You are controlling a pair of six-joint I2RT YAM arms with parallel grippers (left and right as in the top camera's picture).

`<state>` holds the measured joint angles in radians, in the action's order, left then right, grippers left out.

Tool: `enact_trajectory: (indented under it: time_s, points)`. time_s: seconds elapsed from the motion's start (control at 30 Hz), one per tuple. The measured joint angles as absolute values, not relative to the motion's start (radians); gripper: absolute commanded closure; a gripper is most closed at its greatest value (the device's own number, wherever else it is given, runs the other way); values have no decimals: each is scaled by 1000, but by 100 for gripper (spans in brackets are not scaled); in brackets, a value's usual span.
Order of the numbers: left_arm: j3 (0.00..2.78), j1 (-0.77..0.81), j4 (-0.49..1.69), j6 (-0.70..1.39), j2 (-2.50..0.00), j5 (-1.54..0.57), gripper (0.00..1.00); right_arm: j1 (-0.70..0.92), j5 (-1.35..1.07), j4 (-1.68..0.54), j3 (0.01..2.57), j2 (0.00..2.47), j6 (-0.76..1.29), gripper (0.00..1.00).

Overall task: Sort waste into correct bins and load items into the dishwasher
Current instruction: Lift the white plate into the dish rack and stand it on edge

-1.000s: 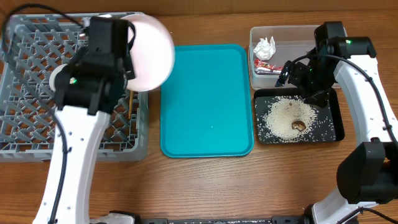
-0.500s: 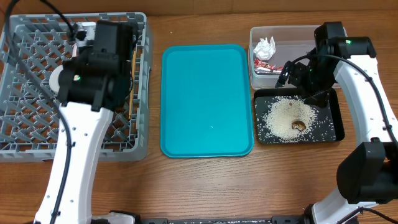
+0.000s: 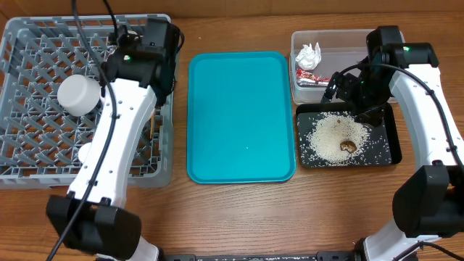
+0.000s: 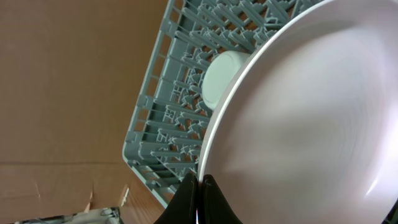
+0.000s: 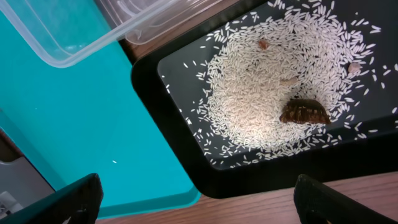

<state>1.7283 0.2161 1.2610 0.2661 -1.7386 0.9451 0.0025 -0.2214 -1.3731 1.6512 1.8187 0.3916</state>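
My left gripper will go down next toward the rack's side by the teal serving tray and let go of the plate's rim, because the white bowl (image 3: 78, 93) fills the rack's middle.
My left gripper (image 4: 200, 188) is shut on the rim of the round white plate (image 4: 311, 112), which fills the right of the left wrist view above the grey dish rack (image 4: 165, 124). Overhead, the left wrist (image 3: 154, 45) is over the rack's (image 3: 29, 138) back right corner and hides the plate. A white bowl (image 3: 78, 93) lies in the rack. My right gripper (image 5: 208, 202) hangs open over the black tray (image 5: 174, 124) of rice (image 5: 267, 93) with a brown lump (image 5: 305, 112). The clear tub (image 3: 341, 40) holds the tissue (image 3: 309, 54) and red wrapper (image 3: 315, 78).
The teal serving tray (image 3: 241, 116) lies between the rack and the two bins. A second small white item (image 3: 85, 154) sits in the rack beside my left arm. Thin wooden chopsticks (image 3: 151, 130) show at the rack's right wall.
My left arm swung toward the rack's back right corner, and the plate, seen flat from above a second ago, is now hidden under the wrist. The right arm has not moved.
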Motion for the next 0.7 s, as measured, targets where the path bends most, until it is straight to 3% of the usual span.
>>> enact_trajectory:
  time_s: [0.47,0.5,0.53,0.6,0.67,0.7]
  points:
    - [1728,224,1258,289,-1879,955,96,2,-221,-1373,1651,1819,392,0]
    - [1728,225,1258,289,-1886,956,84,2,-221,-1372,1651,1819,391,0]
    - [1728,227,1259,290,-1893,959,65,2,-221,-1373,1651,1819,391,0]
    - [1728,230,1259,294,-1895,963,46,2,-221,-1372,1651,1819,392,0]
    - [1728,239,1259,301,-1895,969,0,2,-221,-1373,1651,1819,391,0]
    - [1728,242,1261,303,-1895,969,0,2,-221,-1373,1651,1819,391,0]
